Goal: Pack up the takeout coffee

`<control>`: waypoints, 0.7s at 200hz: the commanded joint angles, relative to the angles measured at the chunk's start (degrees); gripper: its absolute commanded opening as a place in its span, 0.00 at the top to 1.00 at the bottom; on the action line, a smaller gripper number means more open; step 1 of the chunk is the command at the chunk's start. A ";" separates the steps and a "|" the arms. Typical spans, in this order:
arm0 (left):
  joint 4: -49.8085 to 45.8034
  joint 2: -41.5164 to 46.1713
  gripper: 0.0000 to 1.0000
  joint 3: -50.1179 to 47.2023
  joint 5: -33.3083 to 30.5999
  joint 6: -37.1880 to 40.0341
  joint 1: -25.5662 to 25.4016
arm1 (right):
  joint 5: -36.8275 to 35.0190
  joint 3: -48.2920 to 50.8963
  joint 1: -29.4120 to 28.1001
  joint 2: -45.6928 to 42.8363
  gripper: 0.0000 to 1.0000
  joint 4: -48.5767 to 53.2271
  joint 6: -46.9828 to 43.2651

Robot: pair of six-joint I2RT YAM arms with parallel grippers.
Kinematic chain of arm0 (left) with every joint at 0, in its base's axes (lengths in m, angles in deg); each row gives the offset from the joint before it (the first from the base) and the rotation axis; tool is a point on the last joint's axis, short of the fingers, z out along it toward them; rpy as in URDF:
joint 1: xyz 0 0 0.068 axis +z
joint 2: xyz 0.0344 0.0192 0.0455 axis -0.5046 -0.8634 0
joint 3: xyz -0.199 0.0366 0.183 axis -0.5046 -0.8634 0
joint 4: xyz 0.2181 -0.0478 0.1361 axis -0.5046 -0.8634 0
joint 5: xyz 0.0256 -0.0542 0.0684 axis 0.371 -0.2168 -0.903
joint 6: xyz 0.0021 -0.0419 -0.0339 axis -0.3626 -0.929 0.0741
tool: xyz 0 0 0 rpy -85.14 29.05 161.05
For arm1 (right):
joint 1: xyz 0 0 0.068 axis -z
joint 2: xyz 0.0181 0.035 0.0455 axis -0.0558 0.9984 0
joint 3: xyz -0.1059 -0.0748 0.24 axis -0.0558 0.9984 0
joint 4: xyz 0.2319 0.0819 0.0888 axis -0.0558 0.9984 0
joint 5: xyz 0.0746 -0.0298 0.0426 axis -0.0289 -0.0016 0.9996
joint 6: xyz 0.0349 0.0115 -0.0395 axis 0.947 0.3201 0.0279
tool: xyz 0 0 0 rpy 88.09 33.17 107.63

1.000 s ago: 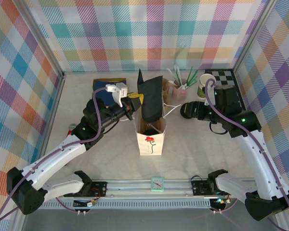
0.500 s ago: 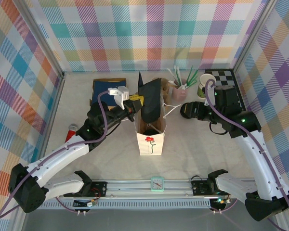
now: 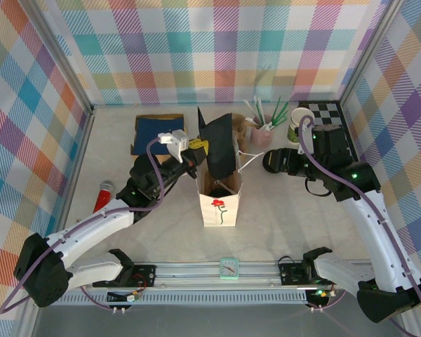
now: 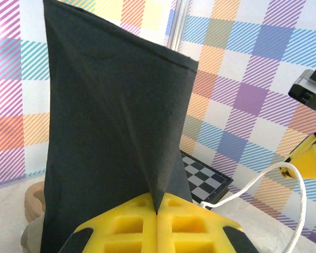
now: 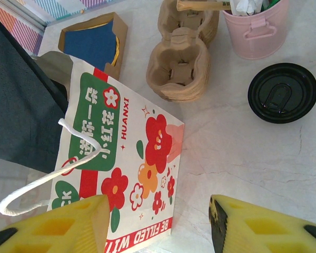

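The black sheet (image 3: 219, 144) stands inside the bag, and my left gripper is close beside the bag's opening (image 3: 221, 184). I need to move my left gripper slightly toward that opening next and open its fingers to release the sheet.
The white flower-printed paper bag (image 3: 221, 202) stands open at the table's middle, and its printed side (image 5: 131, 153) shows in the right wrist view. A stiff black sheet (image 3: 219, 144) rises out of its mouth. My left gripper (image 3: 196, 149) is shut on the sheet's folded edge (image 4: 121, 116), with the yellow fingers (image 4: 126, 221) pressed together. A loose, round black cup lid lies right of the bag; I see it from above. My right gripper (image 5: 158, 226) hangs open over the bag's right side, and it (image 3: 270, 160) sits beside the bag in the top view.
A pink cup of straws (image 3: 262, 132), a lidless green-and-cream cup (image 3: 298, 123) and a checkered board (image 3: 330, 112) stand at the back right. Cardboard cup carriers (image 5: 181, 63) lie behind the bag. A blue-lined box (image 3: 154, 132) is at back left, a red item (image 3: 103, 195) at left.
My left arm has drawn slightly toward the near side, and the black sheet has tilted and sunk a little. The red item at left has come further into view. The right arm has not moved.
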 commanded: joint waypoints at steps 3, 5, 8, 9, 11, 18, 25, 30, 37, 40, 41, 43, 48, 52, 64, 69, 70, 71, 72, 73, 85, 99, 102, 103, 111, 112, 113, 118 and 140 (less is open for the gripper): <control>3.70 -0.78 1.00 -0.64 -0.66 1.43 -0.79 | 1.06 0.47 0.37 -0.71 0.47 -1.51 0.57; 3.73 -0.90 1.00 -0.69 -0.67 1.45 -0.78 | 1.06 0.51 0.38 -0.71 0.47 -1.51 0.60; 3.77 -0.95 1.00 -0.69 -0.74 1.50 -0.83 | 1.06 0.51 0.37 -0.71 0.47 -1.56 0.61; 3.80 -0.96 1.00 -0.70 -0.75 1.52 -0.83 | 1.06 0.51 0.39 -0.71 0.47 -1.54 0.57; 3.87 -1.03 1.00 -0.77 -0.80 1.58 -0.79 | 1.06 0.47 0.41 -0.71 0.47 -1.59 0.60; 4.04 -1.22 1.00 -0.90 -0.93 1.78 -0.82 | 1.06 0.45 0.34 -0.71 0.47 -1.60 0.54; 4.18 -1.40 1.00 -0.97 -1.10 1.93 -0.83 | 1.06 0.51 0.35 -0.71 0.47 -1.57 0.56; 4.17 -1.51 1.00 -0.92 -1.12 2.06 -0.84 | 1.02 0.48 0.39 -0.71 0.47 -1.60 0.54; 4.05 -1.66 1.00 -0.87 -1.12 2.33 -0.79 | 1.06 0.51 0.38 -0.71 0.47 -1.60 0.61; 4.01 -1.73 1.00 -0.75 -1.12 2.36 -0.83 | 1.06 0.45 0.39 -0.71 0.47 -1.66 0.60; 4.01 -1.79 1.00 -0.77 -1.11 2.39 -0.83 | 1.06 0.44 0.40 -0.71 0.47 -1.68 0.61; 4.01 -1.83 1.00 -0.74 -1.07 2.41 -0.84 | 1.06 0.46 0.39 -0.71 0.47 -1.73 0.57; 3.99 -1.90 1.00 -0.75 -1.09 2.51 -0.84 | 1.14 0.45 0.33 -0.71 0.47 -1.69 0.66; 3.96 -1.98 1.00 -0.71 -1.11 2.56 -0.84 | 1.21 0.49 0.36 -0.71 0.47 -1.76 0.70; 3.92 -2.24 1.00 -0.82 -1.11 2.71 -0.84 | 1.68 0.37 0.33 -0.64 0.47 -1.98 0.53; 3.92 -2.33 1.00 -0.87 -1.07 2.75 -0.81 | 2.26 0.34 0.36 -0.63 0.47 -2.16 0.24; 3.92 -2.39 1.00 -0.87 -1.05 2.76 -0.82 | 2.41 0.30 0.35 -0.58 0.47 -2.19 0.16; 3.92 -2.43 1.00 -0.88 -1.08 2.72 -0.83 | 2.53 0.23 0.34 -0.56 0.46 -2.29 0.17; 3.92 -2.40 1.00 -0.92 -1.10 2.71 -0.83 | 2.67 0.24 0.33 -0.55 0.46 -2.30 0.08; 3.92 -2.39 1.00 -0.90 -1.11 2.70 -0.79 | 2.79 0.21 0.33 -0.54 0.46 -2.30 0.08; 3.87 -2.59 1.00 -0.90 -1.05 2.77 -0.79 | 4.11 -0.18 0.40 -0.36 0.45 -2.69 -0.11; 3.74 -2.89 1.00 -0.94 -0.86 2.69 -0.83 | 6.12 -0.60 0.36 -0.27 0.43 -3.36 -0.49; 3.70 -2.94 1.00 -0.97 -0.85 2.63 -0.84 | 6.52 -0.62 0.35 -0.27 0.43 -3.60 -0.60; 3.68 -2.97 1.00 -0.97 -0.85 2.61 -0.84 | 6.65 -0.62 0.39 -0.27 0.43 -3.66 -0.61; 3.47 -3.13 1.00 -0.87 -0.70 2.60 -0.79 | 7.88 -0.85 0.24 -0.25 0.41 -4.41 -0.71; 3.43 -3.15 1.00 -0.87 -0.73 2.60 -0.81 | 8.03 -0.87 0.24 -0.22 0.41 -4.50 -0.71; 3.41 -3.16 1.00 -0.83 -0.70 2.55 -0.83 | 8.19 -0.88 0.24 -0.20 0.41 -4.59 -0.75; 3.34 -3.24 1.00 -0.88 -0.52 2.55 -0.84 | 8.93 -1.15 0.24 -0.12 0.41 -4.94 -0.78; 2.77 -3.69 1.00 -0.56 0.02 2.55 -0.84 | 12.07 -3.71 0.15 1.26 0.37 -5.26 -0.82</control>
